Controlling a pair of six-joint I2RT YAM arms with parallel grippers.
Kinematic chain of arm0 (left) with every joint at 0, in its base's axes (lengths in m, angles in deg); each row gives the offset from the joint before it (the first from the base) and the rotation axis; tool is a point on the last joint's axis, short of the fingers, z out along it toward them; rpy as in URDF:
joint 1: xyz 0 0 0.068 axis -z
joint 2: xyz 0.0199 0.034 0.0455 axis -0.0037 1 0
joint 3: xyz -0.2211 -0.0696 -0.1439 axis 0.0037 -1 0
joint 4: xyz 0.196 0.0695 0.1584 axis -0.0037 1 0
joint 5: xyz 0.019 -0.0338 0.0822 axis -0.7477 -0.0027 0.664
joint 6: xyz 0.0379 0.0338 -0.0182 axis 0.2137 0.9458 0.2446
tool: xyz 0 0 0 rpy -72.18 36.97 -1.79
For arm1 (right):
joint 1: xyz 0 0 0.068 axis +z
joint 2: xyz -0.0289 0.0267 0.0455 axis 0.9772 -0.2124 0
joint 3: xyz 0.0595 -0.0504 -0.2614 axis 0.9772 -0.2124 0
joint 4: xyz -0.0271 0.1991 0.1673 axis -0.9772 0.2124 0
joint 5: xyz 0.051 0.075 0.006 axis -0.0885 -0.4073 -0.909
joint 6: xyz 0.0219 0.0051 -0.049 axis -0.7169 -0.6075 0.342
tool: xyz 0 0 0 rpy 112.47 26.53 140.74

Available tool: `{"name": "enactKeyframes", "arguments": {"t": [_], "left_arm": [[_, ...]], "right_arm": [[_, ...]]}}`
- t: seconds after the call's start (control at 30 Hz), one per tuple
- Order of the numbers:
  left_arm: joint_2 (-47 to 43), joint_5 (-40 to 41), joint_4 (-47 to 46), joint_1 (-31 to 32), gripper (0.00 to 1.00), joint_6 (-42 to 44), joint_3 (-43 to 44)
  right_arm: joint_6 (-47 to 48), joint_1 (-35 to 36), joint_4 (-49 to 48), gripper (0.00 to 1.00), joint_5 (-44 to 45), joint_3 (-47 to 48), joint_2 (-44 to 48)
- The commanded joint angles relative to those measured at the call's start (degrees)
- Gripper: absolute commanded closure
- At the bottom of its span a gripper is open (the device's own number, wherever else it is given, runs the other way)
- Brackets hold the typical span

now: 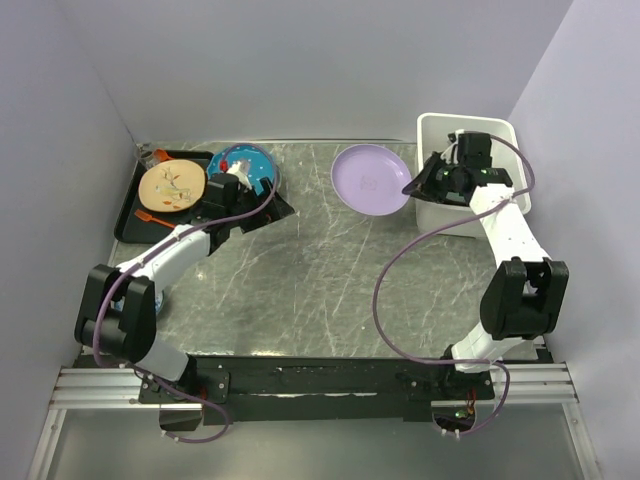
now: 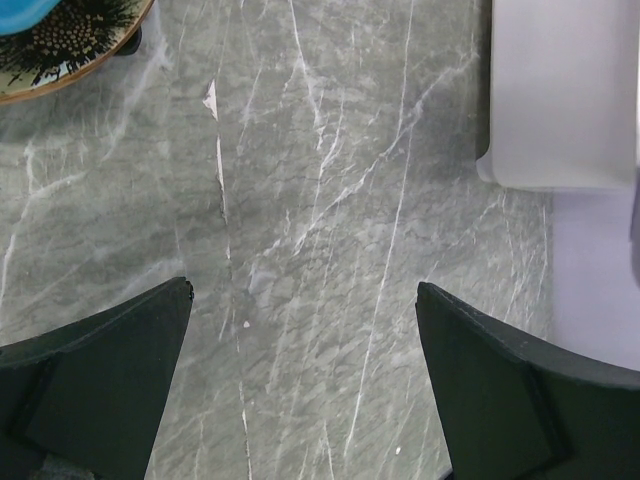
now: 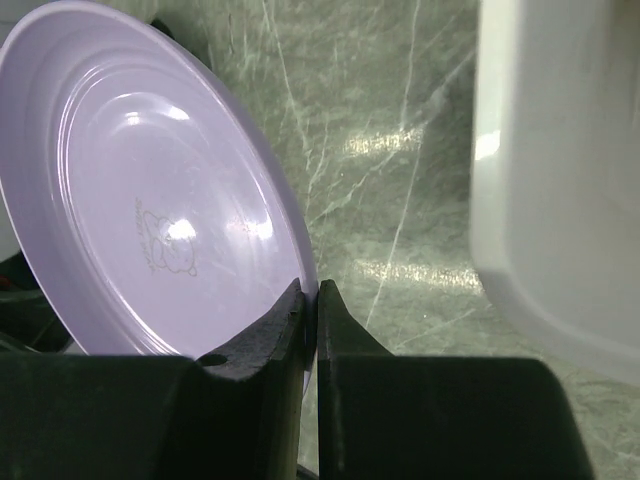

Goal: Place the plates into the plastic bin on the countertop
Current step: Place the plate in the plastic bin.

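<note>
The inside of the bin lies below my right gripper, to the right in the top view, so my right gripper should next move sideways and down to let go of the lavender plate.
A lavender plate (image 1: 368, 178) (image 3: 150, 190) is over the dark veined countertop (image 1: 320, 270), just left of the white plastic bin (image 1: 470, 205) (image 3: 560, 170). My right gripper (image 1: 414, 186) (image 3: 312, 292) is shut on its right rim, and the plate looks tilted in the right wrist view. A teal plate (image 1: 245, 165) (image 2: 50, 40) lies at the back left. A cream and orange plate (image 1: 172, 188) rests in the black tray (image 1: 130, 218). My left gripper (image 1: 265, 208) (image 2: 305, 330) stands open over bare countertop beside the teal plate, holding nothing.
The black tray sits in the back left corner against the wall. Grey walls close in the left, back and right sides. The bin (image 2: 560, 90) stands against the right wall. Purple cables trail from both arms over the countertop.
</note>
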Motion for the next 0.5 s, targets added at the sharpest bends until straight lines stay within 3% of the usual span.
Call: {"name": "enactKeyframes", "arguments": {"t": [0.0,0.47], "left_arm": [[0.8,-1.7,-2.1,-0.1,0.01,-0.9,2.0],[2.2,-3.3,-2.6,-0.1,0.01,-0.9,2.0]], "right_arm": [[-1.6,-2.6,-3.9,1.0,-2.4,2.9,3.2],[-5.3,-10.3,-9.1,1.0,-3.4,2.4,3.2]]}}
